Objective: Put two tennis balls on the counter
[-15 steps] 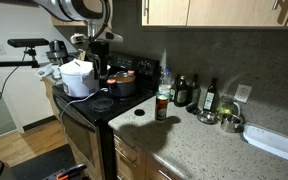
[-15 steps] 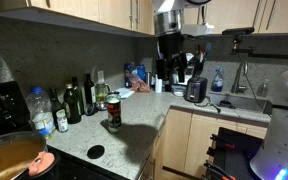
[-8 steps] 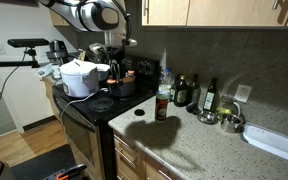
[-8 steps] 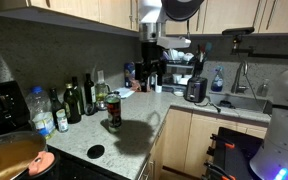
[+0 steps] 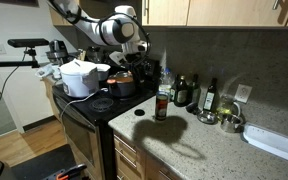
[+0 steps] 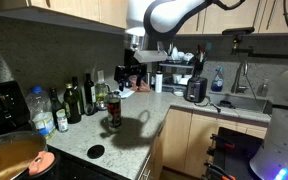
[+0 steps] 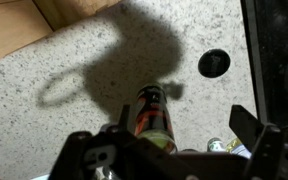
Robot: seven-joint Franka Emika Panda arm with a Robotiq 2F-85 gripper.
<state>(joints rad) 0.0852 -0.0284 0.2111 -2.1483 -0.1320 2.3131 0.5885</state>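
I will lower my open gripper outward until its fingers straddle the tall dark can's upper rim [image 5: 163,95] [image 7: 162,143], because that rim is below my gripper and outward of it.
No loose tennis balls show in any view. A tall dark can [image 5: 162,104] with a red-orange label stands on the speckled counter [image 5: 199,150]; it also shows in the other exterior view [image 6: 113,112]. In the wrist view the can [image 7: 150,112] has a yellow-green patch at its near end; I cannot tell if that is a ball. My gripper [image 7: 184,125] is open and empty, high above the can, with the can between the fingers in view. In both exterior views the gripper [image 5: 139,60] [image 6: 127,76] hangs above the counter near the bottles.
Pots [image 5: 120,85] and a white cooker [image 5: 78,78] sit on the black stove. Dark bottles [image 5: 182,90] line the back wall. Two metal bowls [image 5: 230,123] and a white tray [image 5: 274,140] lie further along. A black disc [image 7: 213,63] lies on the counter.
The arm has swung from above the stove towards the counter and come lower, nearer the can and bottles. The can has not moved.
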